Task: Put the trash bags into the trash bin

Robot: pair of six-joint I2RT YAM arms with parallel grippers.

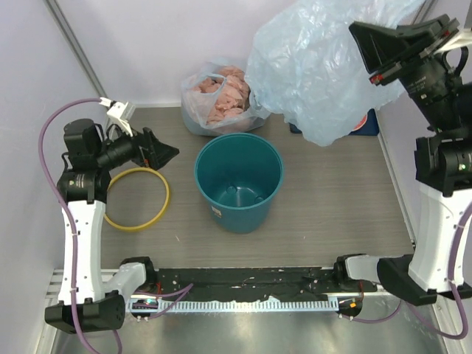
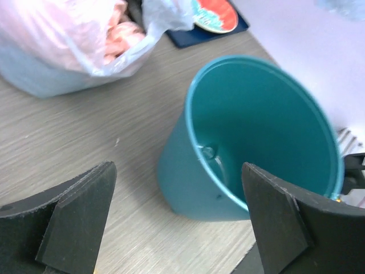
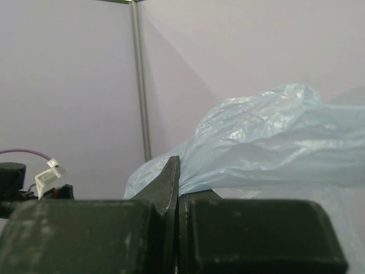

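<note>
The right gripper lowers to the left in the top view, over the teal bin's opening point(image 1: 239, 171), next and releases the bag, since the bin stands empty.
The light-blue trash bag point(image 1: 317, 66) hangs in the air at the back right, above and behind the trash bin. My right gripper point(image 1: 357, 31) is shut on its edge. In the right wrist view the jaws point(image 3: 179, 182) are pressed together with the film point(image 3: 274, 142) coming out between them. The teal trash bin point(image 1: 240, 217) stands upright and empty at the table's middle. Its yellow rim ring point(image 1: 167, 195) lies off it, flat on the table to the left. My left gripper point(image 1: 171, 153) is open and empty just left of the bin, which shows between its fingers point(image 2: 262, 125).
A clear whitish bag with pink lumps point(image 1: 221, 96) sits behind the bin and also shows in the left wrist view point(image 2: 68, 40). A dark blue flat item with a red disc point(image 1: 366, 122) lies at the back right, partly behind the hanging bag. Walls close in the left, back and right.
</note>
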